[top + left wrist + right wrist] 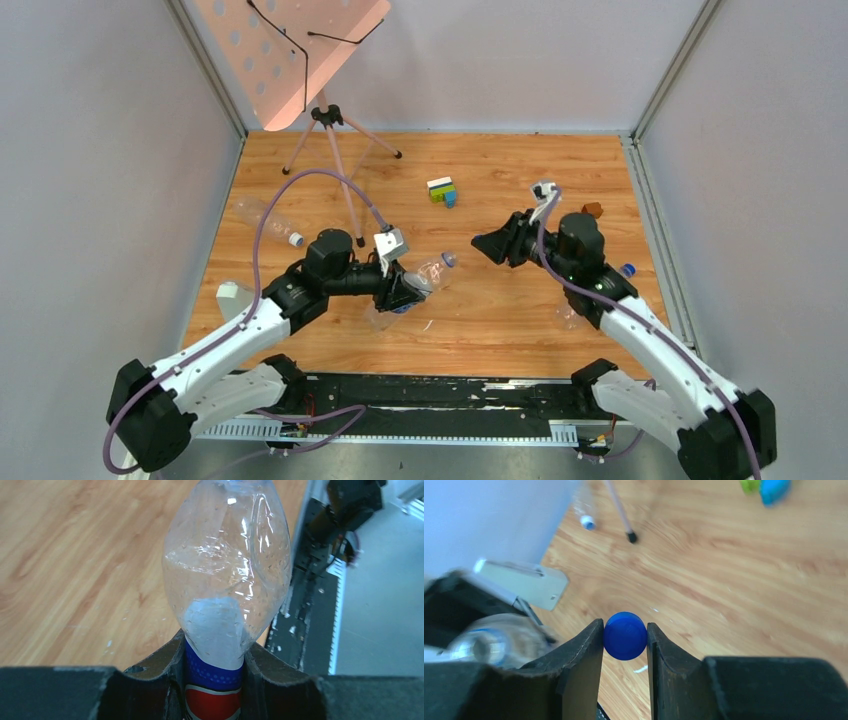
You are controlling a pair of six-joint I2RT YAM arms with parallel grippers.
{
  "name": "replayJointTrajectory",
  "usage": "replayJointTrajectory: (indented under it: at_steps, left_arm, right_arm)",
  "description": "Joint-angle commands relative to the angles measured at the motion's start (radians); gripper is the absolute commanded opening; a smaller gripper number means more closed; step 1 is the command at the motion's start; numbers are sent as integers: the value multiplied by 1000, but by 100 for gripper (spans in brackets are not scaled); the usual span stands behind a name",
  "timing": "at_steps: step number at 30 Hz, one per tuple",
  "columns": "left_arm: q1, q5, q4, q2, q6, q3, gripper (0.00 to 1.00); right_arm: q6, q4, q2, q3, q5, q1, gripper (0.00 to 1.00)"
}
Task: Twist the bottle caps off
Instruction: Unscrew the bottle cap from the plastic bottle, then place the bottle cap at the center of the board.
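Observation:
The dark blue cap point(625, 635) is off. I should tip my right gripper downward and lower the cap to the bare wood in front of the toy block cluster point(762, 574).
My left gripper point(405, 290) point(214, 652) is shut on a clear crinkly bottle point(432, 272) point(225, 570) at its blue and red label and holds it tilted, neck toward the right arm. My right gripper point(483, 243) point(625, 645) is shut on a dark blue bottle cap point(625, 635), a short way to the right of that bottle's neck point(449, 259). The held bottle shows blurred at the left of the right wrist view point(499, 640). A second bottle point(265, 218) lies at the far left with its cap point(296, 240) point(587, 522) on.
A clear bottle point(568, 315) with its blue cap point(627, 269) on lies by the right arm. A toy block cluster point(441, 190) and a brown cube point(592, 210) sit at the back. A pink stand on a tripod point(330, 120) stands back left. A white box point(232, 295) lies at the left.

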Motion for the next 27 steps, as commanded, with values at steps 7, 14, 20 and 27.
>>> replayJointTrajectory:
  at_steps: [7,14,20,27]
  left_arm:
    - [3,-423,12,-239,-50,-103,3]
    - [3,-508,-9,-352,-55,-139,4]
    - [3,-517,-28,-365,-63,-138,5]
    - [3,-531,-44,-381,-63,-137,5]
  right_arm:
    - [158,-46,402,97,-54,-77,13]
    - [114,-59,687,268,-45,-76,18]
    - [99,-94,912,441,6,-47,22]
    - [53,-157,1055,589,173,16,28]
